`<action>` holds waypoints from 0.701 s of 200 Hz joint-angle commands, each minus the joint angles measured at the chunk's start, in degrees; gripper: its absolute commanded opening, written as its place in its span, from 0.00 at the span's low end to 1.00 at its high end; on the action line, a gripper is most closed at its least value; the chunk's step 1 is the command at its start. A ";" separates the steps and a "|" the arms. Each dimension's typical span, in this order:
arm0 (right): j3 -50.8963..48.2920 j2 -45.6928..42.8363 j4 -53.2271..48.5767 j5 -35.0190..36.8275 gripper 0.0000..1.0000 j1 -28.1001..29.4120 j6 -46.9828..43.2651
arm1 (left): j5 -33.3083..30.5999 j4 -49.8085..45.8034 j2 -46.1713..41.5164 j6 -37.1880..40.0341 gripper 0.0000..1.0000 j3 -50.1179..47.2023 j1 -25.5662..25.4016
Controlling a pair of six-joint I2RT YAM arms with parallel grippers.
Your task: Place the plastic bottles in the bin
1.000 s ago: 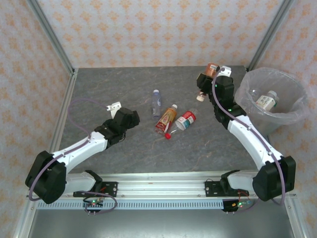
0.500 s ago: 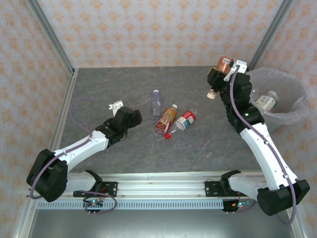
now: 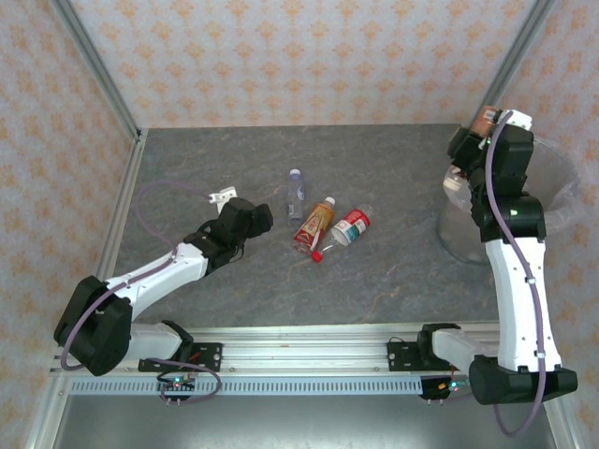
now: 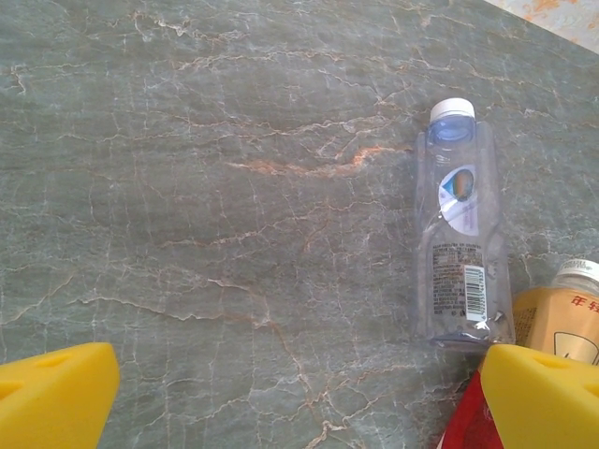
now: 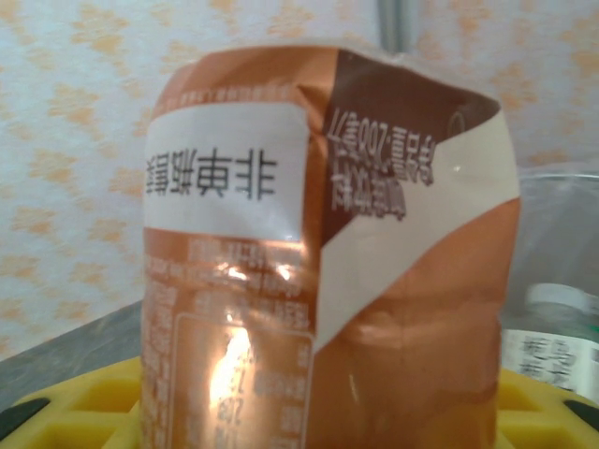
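Next, my right gripper moves across the bin's rim and over the bin's opening [image 3: 559,180] to release the brown-labelled bottle [image 3: 486,118], which still hangs beside the bin's rim.
My right gripper [image 3: 466,154] is shut on a brown-labelled plastic bottle [image 3: 486,118], held high at the left rim of the bin [image 3: 564,176]. In the right wrist view this bottle [image 5: 328,281] rises from between the yellow fingers [image 5: 84,412], and a white-labelled bottle [image 5: 552,348] lies in the bin behind it. Three bottles lie mid-table: a clear one with a white cap [image 3: 297,194], an orange-yellow one [image 3: 314,223] and a red-labelled one [image 3: 348,227]. My left gripper [image 3: 251,217] is open just left of them. Ahead of its fingers [image 4: 547,398] lies the clear bottle [image 4: 461,253].
The grey marbled table [image 3: 215,159] is enclosed by patterned walls and metal posts [image 3: 94,65]. The right arm's white link [image 3: 517,271] stands upright in front of the bin. A rail [image 3: 299,351] runs along the near edge.
The right arm has swung right and risen, carrying the brown bottle from above the table to the bin's left rim. The left gripper has crept slightly towards the lying bottles.
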 commanded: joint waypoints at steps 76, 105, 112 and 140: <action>-1.00 5.23 4.78 17.51 0.39 -13.40 -2.79 | 0.98 1.91 -2.95 2.77 1.00 -0.56 0.73; -2.27 6.95 5.80 15.15 0.41 -16.08 -1.85 | 1.05 1.77 -3.07 2.68 1.00 -0.90 0.69; -2.55 7.48 5.71 14.24 0.42 -16.31 -1.85 | 1.01 1.74 -3.11 2.66 1.00 -0.91 0.67; -3.59 9.38 4.78 10.32 0.47 -16.41 -2.37 | 1.42 1.81 -3.00 2.88 1.00 -0.73 0.73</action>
